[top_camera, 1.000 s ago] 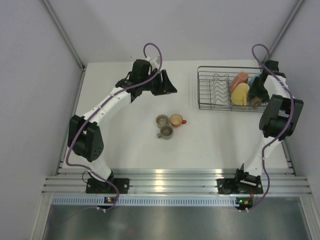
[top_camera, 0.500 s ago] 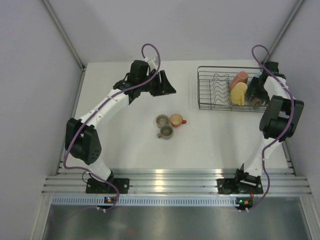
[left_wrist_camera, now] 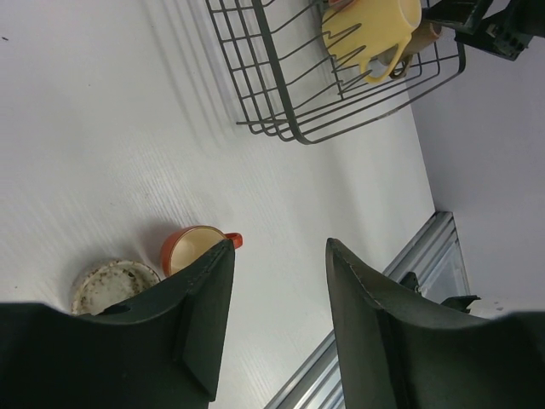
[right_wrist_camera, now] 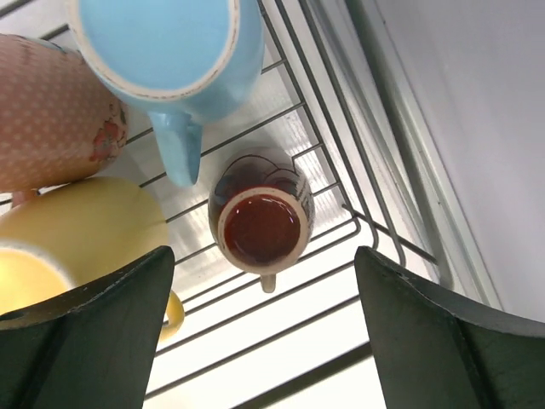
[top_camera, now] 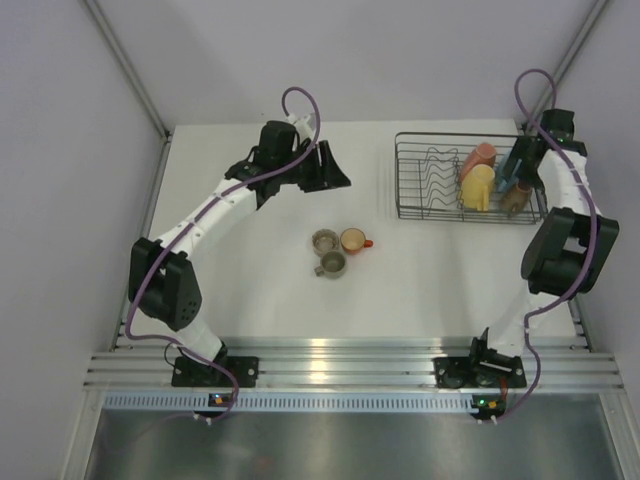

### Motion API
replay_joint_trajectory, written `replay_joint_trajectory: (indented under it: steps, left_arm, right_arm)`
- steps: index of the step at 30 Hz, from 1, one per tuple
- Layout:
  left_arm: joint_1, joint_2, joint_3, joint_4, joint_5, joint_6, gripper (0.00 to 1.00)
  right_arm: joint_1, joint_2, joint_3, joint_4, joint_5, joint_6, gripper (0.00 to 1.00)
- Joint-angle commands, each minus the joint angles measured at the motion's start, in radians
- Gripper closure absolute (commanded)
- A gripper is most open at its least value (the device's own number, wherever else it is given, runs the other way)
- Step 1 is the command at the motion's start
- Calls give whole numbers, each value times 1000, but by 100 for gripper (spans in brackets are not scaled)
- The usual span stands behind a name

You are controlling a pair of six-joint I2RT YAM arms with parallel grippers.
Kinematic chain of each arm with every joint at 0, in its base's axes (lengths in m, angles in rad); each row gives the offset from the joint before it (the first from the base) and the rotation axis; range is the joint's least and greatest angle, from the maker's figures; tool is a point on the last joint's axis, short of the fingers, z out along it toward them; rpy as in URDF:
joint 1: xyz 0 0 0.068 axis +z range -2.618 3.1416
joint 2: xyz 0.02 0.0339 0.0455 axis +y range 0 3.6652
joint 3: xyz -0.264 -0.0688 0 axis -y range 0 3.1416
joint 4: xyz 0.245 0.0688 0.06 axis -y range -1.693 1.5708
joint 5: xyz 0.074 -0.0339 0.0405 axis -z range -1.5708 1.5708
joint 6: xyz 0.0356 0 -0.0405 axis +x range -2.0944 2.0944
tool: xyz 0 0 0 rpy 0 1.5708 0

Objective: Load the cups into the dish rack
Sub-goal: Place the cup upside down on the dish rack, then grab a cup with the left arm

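Note:
My left gripper moves back and down onto the cup's rim (top_camera: 344, 234) opposite its handle next and closes, because the orange cup stands opening up outside the rack (top_camera: 430, 180).
The black wire dish rack (top_camera: 430, 180) stands at the back right and holds the pink-salmon cup (top_camera: 479, 156), yellow cup (top_camera: 480, 187), light blue cup (right_wrist_camera: 170, 51) and dark brown cup (right_wrist_camera: 261, 220). The orange cup (top_camera: 352, 240) and two grey-olive cups (top_camera: 324, 240) (top_camera: 331, 264) sit grouped mid-table. My right gripper (top_camera: 514, 178) is open and empty above the rack's right end, over the brown cup. My left gripper (top_camera: 333, 172) is open and empty above the table, behind the orange cup (left_wrist_camera: 192, 247).
The rack's wavy dividers (top_camera: 437, 170) fill its left half. A metal rail (top_camera: 330, 360) runs along the table's near edge. Grey walls close in at the back and both sides.
My right gripper has let go of the dark brown cup in the rack and risen. My left arm has shifted only slightly.

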Motion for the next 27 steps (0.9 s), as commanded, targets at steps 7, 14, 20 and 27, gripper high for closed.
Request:
replay_joint_trajectory:
  steps: [7, 14, 20, 27]
  left_arm:
    - [2, -66, -13, -74, -97, 133, 48]
    - [-33, -14, -12, -169, -241, 249, 48]
    - [-79, 25, 25, -209, -286, 296, 49]
    - [-128, 65, 30, -217, -320, 357, 49]
  right_arm:
    - [-20, -220, 73, -29, -36, -19, 14]
    - [-19, -370, 72, -29, -148, -12, 14]
    - [-20, -497, -14, -9, -217, -10, 13]
    - [-16, -608, -128, 26, -369, 36, 14]
